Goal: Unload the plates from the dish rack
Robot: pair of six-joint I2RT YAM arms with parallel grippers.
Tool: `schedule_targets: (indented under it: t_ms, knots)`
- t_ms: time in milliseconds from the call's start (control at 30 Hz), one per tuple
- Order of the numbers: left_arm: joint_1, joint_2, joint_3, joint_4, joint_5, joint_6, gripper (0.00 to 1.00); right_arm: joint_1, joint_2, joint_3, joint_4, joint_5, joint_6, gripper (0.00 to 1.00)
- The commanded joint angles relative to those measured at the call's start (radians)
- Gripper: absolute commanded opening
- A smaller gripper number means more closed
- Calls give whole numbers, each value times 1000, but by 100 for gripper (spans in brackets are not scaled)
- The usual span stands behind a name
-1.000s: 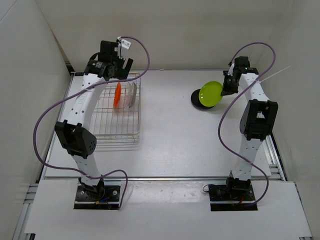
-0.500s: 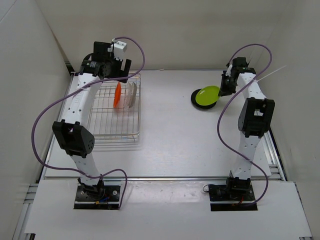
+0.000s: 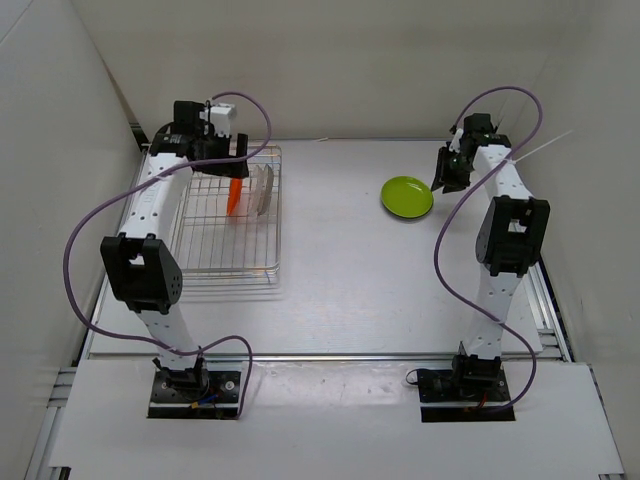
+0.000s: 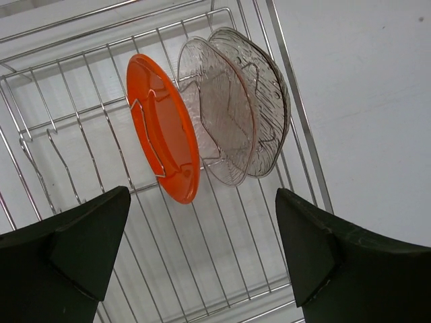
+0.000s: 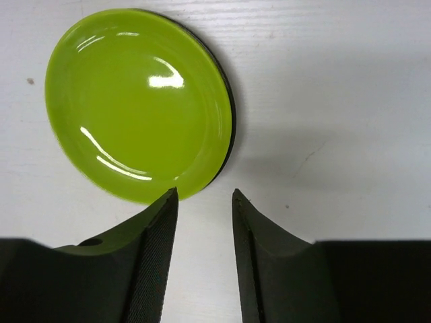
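Observation:
My left gripper has the orange plate's near rim lined up between its open fingers, so next it will move down toward the rack [image 3: 215, 262], onto that rim.
The dish rack [image 3: 215, 262] stands at the left. In it an orange plate [image 3: 235, 192] and two clear plates [image 3: 262, 190] stand on edge. My left gripper [image 3: 232, 158] hangs above the rack's far end, open wide and empty. In the left wrist view the orange plate [image 4: 165, 128] and the clear plates [image 4: 229, 114] stand past the open gripper [image 4: 202, 195], inside the rack [image 4: 296, 121]. The lime green plate [image 3: 407, 196] lies flat on the table at the right. It sits on the black plate [image 5: 231, 128], of which only a rim shows. My right gripper [image 5: 205, 192] is open and empty just off the green plate's [image 5: 135, 101] edge.
White walls close in the table at the left, back and right. The right arm's purple cable loops above the right gripper [image 3: 445, 175]. A bare stretch of table [image 3: 330, 230] lies between the rack and the stacked plates.
The right gripper lowered the tilted lime green plate flat onto the black plate and let it go. The left gripper moved left over the rack's far end.

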Motion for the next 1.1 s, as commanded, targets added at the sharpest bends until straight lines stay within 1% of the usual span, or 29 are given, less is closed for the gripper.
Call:
schedule_targets:
  t_ms: [0,67,200,233,267,333,400,467,567,667,700,733,767,867,900,933,967,1067]
  knots:
    - [29,-46,19,42,117,-50,100,6,-148,6,-41,-21,-32,48]
    - [29,-20,44,42,145,-64,100,6,-181,6,-81,-32,-46,54]
    - [38,26,53,85,145,-101,96,6,-320,-111,-69,-43,-65,55]
    - [38,47,53,100,145,-101,96,6,-339,-130,-68,-52,-65,55]
    - [38,58,64,100,145,-116,93,6,-358,-147,-58,-52,-65,55]
    - [38,84,78,109,123,-127,91,6,-405,-182,-58,-64,-65,55]
    - [38,123,104,109,108,-140,89,16,-438,-193,-58,-75,-65,55]
    - [38,147,104,109,85,-149,89,25,-454,-193,-58,-75,-65,55]
    - [38,147,69,123,74,-149,82,25,-475,-170,-79,-101,-74,55]
    - [38,147,30,143,50,-149,80,34,-501,-170,-79,-115,-74,55]
    - [38,147,20,154,36,-158,76,34,-501,-159,-79,-127,-63,55]
    - [38,147,6,163,36,-158,74,34,-512,-159,-79,-136,-54,55]
    - [38,147,6,163,36,-158,74,34,-512,-150,-79,-136,-54,55]
    - [38,156,-17,172,24,-158,63,43,-523,-141,-88,-147,-45,55]
    - [38,166,-17,172,24,-158,63,52,-535,-141,-88,-147,-45,55]
    - [38,166,-30,172,24,-158,58,53,-535,-141,-88,-147,-45,55]
    - [38,166,-30,172,24,-158,56,62,-546,-141,-88,-147,-45,55]
    - [38,156,-42,172,14,-158,42,62,-555,-141,-88,-147,-45,55]
